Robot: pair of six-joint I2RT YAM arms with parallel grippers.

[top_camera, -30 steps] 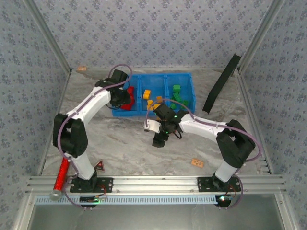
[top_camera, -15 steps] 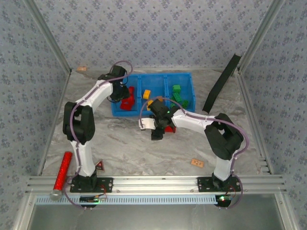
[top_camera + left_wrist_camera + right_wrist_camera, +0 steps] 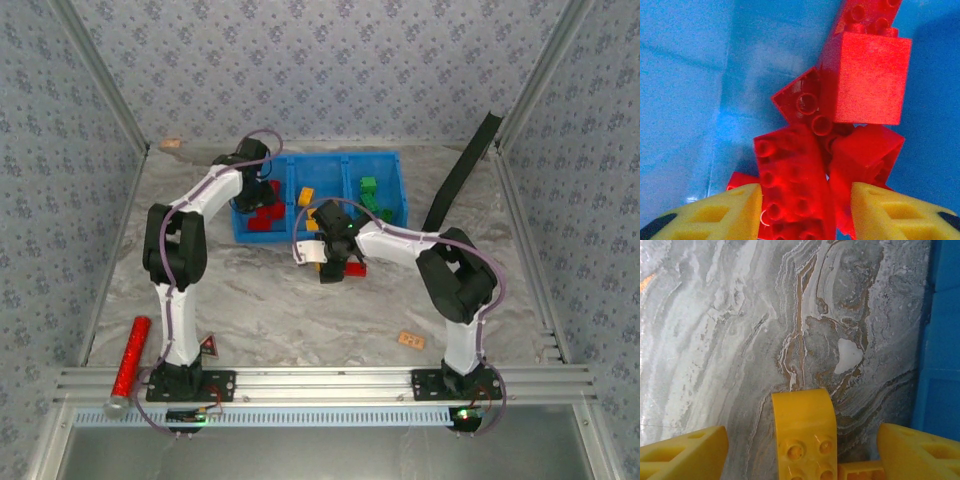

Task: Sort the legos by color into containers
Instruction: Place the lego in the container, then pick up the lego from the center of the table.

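Observation:
My right gripper will move down next and close on the long sides of the curved yellow brick [image 3: 802, 432], because that brick is below and between its open fingers.
The blue tray [image 3: 395, 165] stands at the back, and its three compartments hold legos. Red bricks [image 3: 262, 217] lie in the left one, orange-yellow bricks [image 3: 306, 196] in the middle, green bricks [image 3: 369, 186] in the right. My left gripper [image 3: 805, 212] hangs open just over the red pile [image 3: 867, 82], and an oblong red brick [image 3: 790, 180] lies between its fingers. My right gripper [image 3: 802, 452] is open low over the table, straddling a curved yellow brick [image 3: 802, 432]. A second orange-yellow brick [image 3: 860, 472] lies beside that one. A red brick [image 3: 353, 268] lies by the right gripper [image 3: 330, 270].
A black flat strip [image 3: 462, 172] leans at the back right. A shiny red cylinder [image 3: 130, 355] lies front left, with a red triangular piece [image 3: 208, 347] near it. A tan-pink block [image 3: 170, 143] sits at the far left, and a small orange piece [image 3: 411, 340] front right. The tray's wall [image 3: 945, 340] is close on my right gripper's right.
My left arm has stretched farther over the tray's left compartment. My right gripper has moved back toward the tray's front, and a red brick now shows beside it.

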